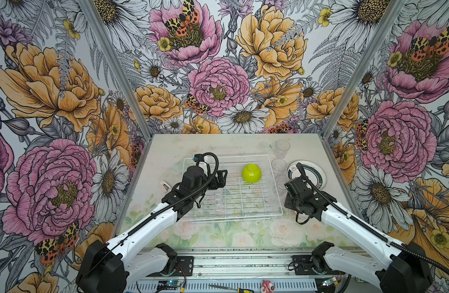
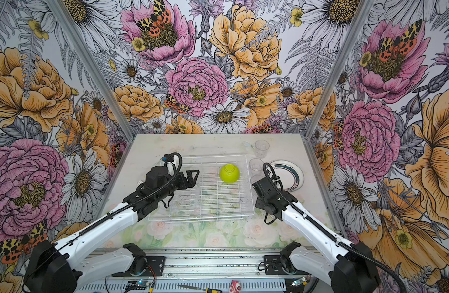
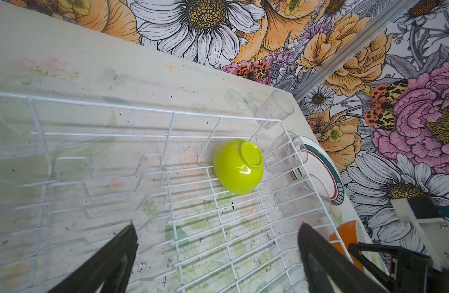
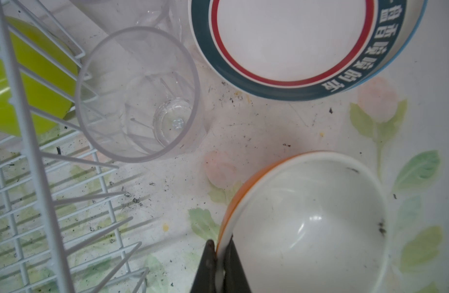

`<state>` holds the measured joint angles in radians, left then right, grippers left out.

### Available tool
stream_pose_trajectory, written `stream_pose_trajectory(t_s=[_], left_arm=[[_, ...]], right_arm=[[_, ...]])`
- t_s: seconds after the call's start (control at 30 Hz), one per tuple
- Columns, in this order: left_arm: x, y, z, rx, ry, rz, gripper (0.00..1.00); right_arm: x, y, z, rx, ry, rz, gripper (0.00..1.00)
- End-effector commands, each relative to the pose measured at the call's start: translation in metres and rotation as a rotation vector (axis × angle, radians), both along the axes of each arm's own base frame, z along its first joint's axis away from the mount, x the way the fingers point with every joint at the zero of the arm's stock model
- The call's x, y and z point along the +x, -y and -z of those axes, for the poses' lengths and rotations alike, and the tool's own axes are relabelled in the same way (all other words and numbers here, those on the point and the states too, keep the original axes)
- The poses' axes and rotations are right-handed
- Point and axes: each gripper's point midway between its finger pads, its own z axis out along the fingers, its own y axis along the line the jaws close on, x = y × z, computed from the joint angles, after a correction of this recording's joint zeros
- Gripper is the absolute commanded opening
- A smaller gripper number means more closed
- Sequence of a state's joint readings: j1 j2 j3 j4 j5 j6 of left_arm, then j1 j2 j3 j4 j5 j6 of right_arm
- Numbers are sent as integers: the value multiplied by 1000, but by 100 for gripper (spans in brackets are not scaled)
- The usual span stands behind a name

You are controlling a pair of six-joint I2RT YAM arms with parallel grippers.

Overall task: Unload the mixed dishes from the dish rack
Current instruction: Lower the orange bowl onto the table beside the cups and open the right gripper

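Note:
Next, my right gripper lowers slightly toward the open tabletop [image 4: 204, 214] beside the rack and releases the orange bowl's rim, because that spot is clear of tumblers and plates.
The white wire dish rack [image 1: 231, 218] lies mid-table and holds only a lime-green bowl [image 1: 251, 173], upside down near its far right corner. My left gripper [image 3: 217, 224] hangs open over the rack's floor, short of that bowl [image 3: 238, 166]. My right gripper [image 4: 219, 244] is shut on the rim of the orange bowl [image 4: 309, 223], which is upright beside the rack's right side; in both top views the wrist hides them. Whether the bowl rests on the table is unclear. White plates [image 1: 312, 170] with teal and red bands and three clear tumblers [image 1: 282, 148] stand right of the rack.
One tumbler [image 4: 139, 93] stands close against the rack's right wall [image 4: 28, 142], between the orange bowl and the plates [image 4: 289, 38]. A small white object [image 1: 165, 186] lies left of the rack. Flowered walls enclose three sides. A screwdriver [image 1: 241, 290] lies on the front rail.

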<state>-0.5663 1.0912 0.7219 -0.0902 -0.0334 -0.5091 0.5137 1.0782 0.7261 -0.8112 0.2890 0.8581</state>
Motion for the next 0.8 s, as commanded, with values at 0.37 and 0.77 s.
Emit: stream_pose_trajectory(t_s=[0.37, 0.77], left_arm=[[3, 9, -22, -51, 40, 25, 99], [6, 32, -18, -60, 0, 87, 99]], right_arm=[[12, -7, 14, 30, -46, -10, 32], [18, -7, -40, 106, 143, -33, 69]])
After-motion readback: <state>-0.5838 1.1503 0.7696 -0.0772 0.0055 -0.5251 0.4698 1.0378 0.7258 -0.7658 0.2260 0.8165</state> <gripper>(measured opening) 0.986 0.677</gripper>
